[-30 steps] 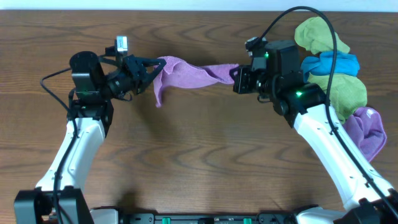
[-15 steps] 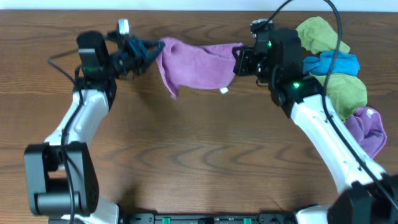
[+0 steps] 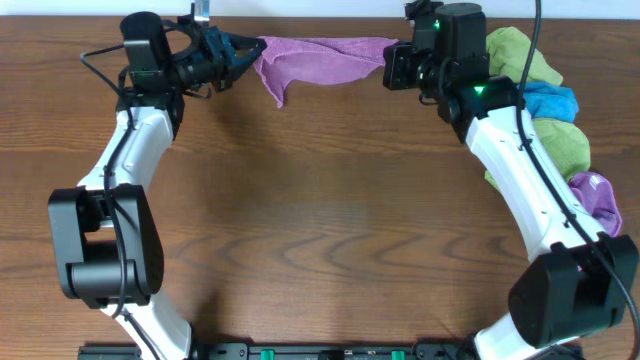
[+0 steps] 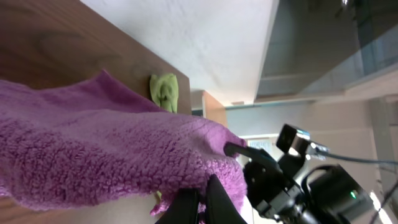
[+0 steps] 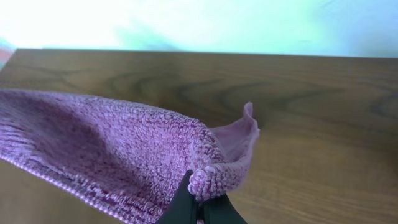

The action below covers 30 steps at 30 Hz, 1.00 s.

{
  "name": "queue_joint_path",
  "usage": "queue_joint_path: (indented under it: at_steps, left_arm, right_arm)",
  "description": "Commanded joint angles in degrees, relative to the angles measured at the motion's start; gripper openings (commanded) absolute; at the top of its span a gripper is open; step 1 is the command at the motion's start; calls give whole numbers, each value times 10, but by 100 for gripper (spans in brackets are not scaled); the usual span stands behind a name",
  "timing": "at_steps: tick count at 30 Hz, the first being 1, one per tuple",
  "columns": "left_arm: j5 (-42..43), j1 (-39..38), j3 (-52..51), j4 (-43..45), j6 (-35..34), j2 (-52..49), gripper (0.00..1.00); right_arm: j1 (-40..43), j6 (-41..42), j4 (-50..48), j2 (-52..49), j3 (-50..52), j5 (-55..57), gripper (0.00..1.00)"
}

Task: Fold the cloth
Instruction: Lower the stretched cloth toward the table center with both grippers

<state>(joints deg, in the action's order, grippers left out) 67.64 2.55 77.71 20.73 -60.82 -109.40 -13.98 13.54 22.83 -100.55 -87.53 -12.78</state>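
Observation:
The cloth end in my left gripper will move back and down to the bare tabletop nearer my base and be released there, since the open wood there leaves room.
The mauve cloth (image 3: 318, 52) hangs stretched between my two grippers at the far edge of the table, with one corner drooping at its left end. My left gripper (image 3: 252, 52) is shut on the cloth's left end; in the left wrist view the cloth (image 4: 112, 155) stretches across the left and middle of the frame. My right gripper (image 3: 388, 58) is shut on the right end; in the right wrist view a rolled corner of the cloth (image 5: 112, 155) sits between the fingertips (image 5: 200, 202). The white tag is not visible.
A pile of other cloths lies at the right edge: green (image 3: 515, 55), blue (image 3: 555, 102), another green (image 3: 562, 145) and a lavender-purple one (image 3: 595, 200). The brown wooden table (image 3: 320, 220) spreads in front of the arms.
Both grippers have carried the cloth toward the far edge of the table and pulled it taut. The hanging part has drawn up, and the tag has gone from view.

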Motion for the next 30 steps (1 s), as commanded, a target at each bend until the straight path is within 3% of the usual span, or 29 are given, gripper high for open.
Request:
queue_joint_path:
  at_steps: [1, 6, 13, 20, 25, 30]
  left_arm:
    - [50, 14, 16, -14, 31, -2, 6]
    - [85, 12, 15, -123, 123, -2, 6]
    - [82, 11, 15, -389, 348, -2, 6]
    - [14, 8, 15, -647, 560, -2, 6]
    - [-44, -5, 15, -751, 639, -2, 6]
    - [-107, -32, 8, -784, 661, -2, 6]
  right_arm:
    - [5, -20, 21, 6, -14, 9, 1]
    - [3, -21, 91, 6, -14, 10, 1]
    - [3, -42, 177, 6, -14, 10, 1]
    - [0, -44, 297, 6, -14, 10, 1]
    - [-5, -44, 347, 6, -13, 26, 1]
    - [-8, -47, 382, 6, -7, 46, 2]
